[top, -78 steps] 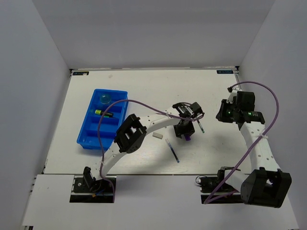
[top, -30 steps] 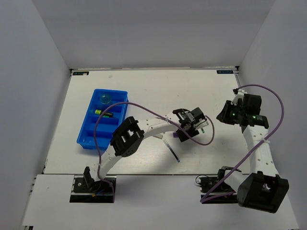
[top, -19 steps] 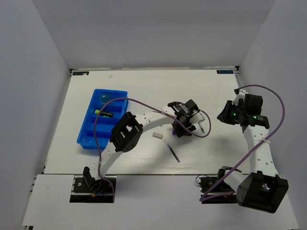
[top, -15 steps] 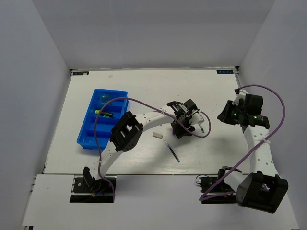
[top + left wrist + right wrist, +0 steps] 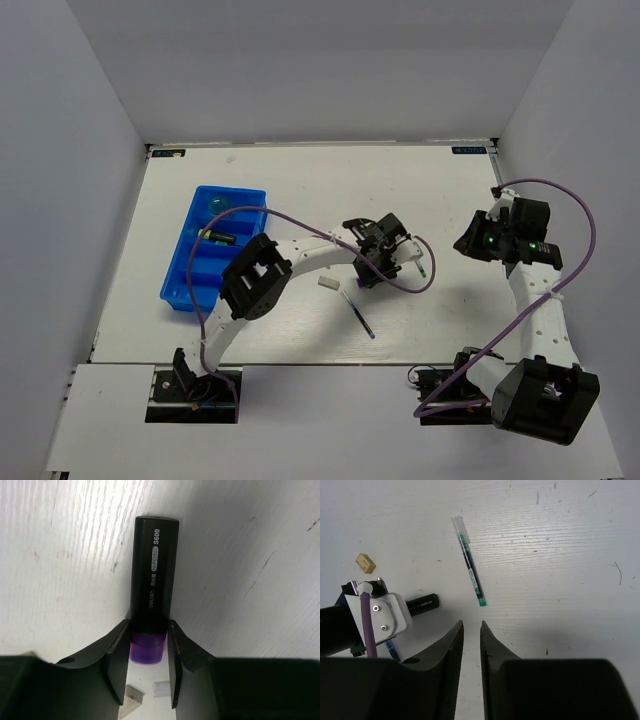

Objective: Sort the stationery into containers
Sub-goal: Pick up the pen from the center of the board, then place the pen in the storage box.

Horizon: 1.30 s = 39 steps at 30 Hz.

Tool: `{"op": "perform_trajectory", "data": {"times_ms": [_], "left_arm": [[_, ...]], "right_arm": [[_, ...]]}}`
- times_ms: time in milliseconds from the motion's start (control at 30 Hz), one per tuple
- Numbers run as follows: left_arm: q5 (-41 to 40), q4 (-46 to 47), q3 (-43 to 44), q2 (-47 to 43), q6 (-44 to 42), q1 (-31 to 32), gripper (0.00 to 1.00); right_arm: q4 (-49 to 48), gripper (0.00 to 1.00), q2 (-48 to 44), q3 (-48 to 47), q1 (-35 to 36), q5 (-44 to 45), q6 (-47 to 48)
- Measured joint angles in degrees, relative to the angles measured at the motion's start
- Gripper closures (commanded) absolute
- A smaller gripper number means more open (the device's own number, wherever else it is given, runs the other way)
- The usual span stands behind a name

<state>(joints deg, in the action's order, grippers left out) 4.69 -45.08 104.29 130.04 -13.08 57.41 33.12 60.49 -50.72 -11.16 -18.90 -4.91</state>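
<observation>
My left gripper has the purple-ended highlighter over the white board, so next it needs to lift toward the blue tray (image 5: pixel 176 288), then lower and release the highlighter in the compartment with the other highlighters.
My left gripper (image 5: pixel 147 630) is shut on the purple cap end of a black highlighter (image 5: pixel 152 575), held low at the table's middle; it also shows in the top view (image 5: pixel 368 272). The highlighter's black barrel shows in the right wrist view (image 5: pixel 422 603). My right gripper (image 5: pixel 470 627) is empty, its jaws a narrow gap apart, high over the right side in the top view (image 5: pixel 468 240). The blue tray (image 5: pixel 176 288) holds a teal jar (image 5: pixel 218 206) and a yellow-capped highlighter (image 5: pixel 215 237). A thin dark-blue pen (image 5: pixel 360 315), a white eraser (image 5: pixel 327 285) and a beige eraser (image 5: pixel 365 562) lie loose.
A green-tipped pen (image 5: pixel 469 569) lies right of my left gripper, also seen from above (image 5: pixel 422 262). A purple cable (image 5: pixel 300 220) loops over the left arm. White walls enclose the table on three sides.
My left gripper has shifted left across the table's middle, keeping over the purple-capped highlighter. The right arm has barely moved.
</observation>
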Motion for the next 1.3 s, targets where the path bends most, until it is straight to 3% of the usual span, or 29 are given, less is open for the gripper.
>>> {"op": "perform_trajectory", "data": {"times_ms": [33,200,400,600,767,933,1133,1300], "left_arm": [[-0.74,1.40,-1.73,-0.96,0.76,0.15,0.87],[-3.76,4.02,-10.38,-6.51,5.11,0.33,1.00],[-4.81,5.31,-20.57,-14.75,11.56,0.00,1.00],[-4.87,9.29,-26.49,-31.08,17.27,-2.19,1.00],[-9.86,12.39,-33.81,-47.98,23.52,-9.49,1.00],[-16.13,11.63,-44.06,-57.46,29.99,-18.97,1.00],[-20.26,10.32,-48.83,-62.12,42.56,-30.53,1.00],[-23.06,11.58,-49.64,-62.01,56.87,-36.37,1.00]], "right_arm": [[0.00,0.77,0.00,0.00,-0.07,-0.20,-0.09],[-0.13,0.77,-0.02,0.00,-0.48,-1.29,-0.35],[-0.31,0.77,-0.02,0.28,-1.11,-2.54,-0.68],[-0.28,0.75,-0.02,0.92,-1.27,-3.65,-0.72],[-0.28,0.75,-0.02,0.94,-1.60,-4.44,-0.72],[-0.33,0.74,-0.04,0.96,-1.62,-5.51,-0.72],[-0.35,0.73,-0.04,1.03,-1.64,-6.60,-0.68],[-0.55,0.71,-0.04,1.40,-1.64,-6.93,-0.68]]}}
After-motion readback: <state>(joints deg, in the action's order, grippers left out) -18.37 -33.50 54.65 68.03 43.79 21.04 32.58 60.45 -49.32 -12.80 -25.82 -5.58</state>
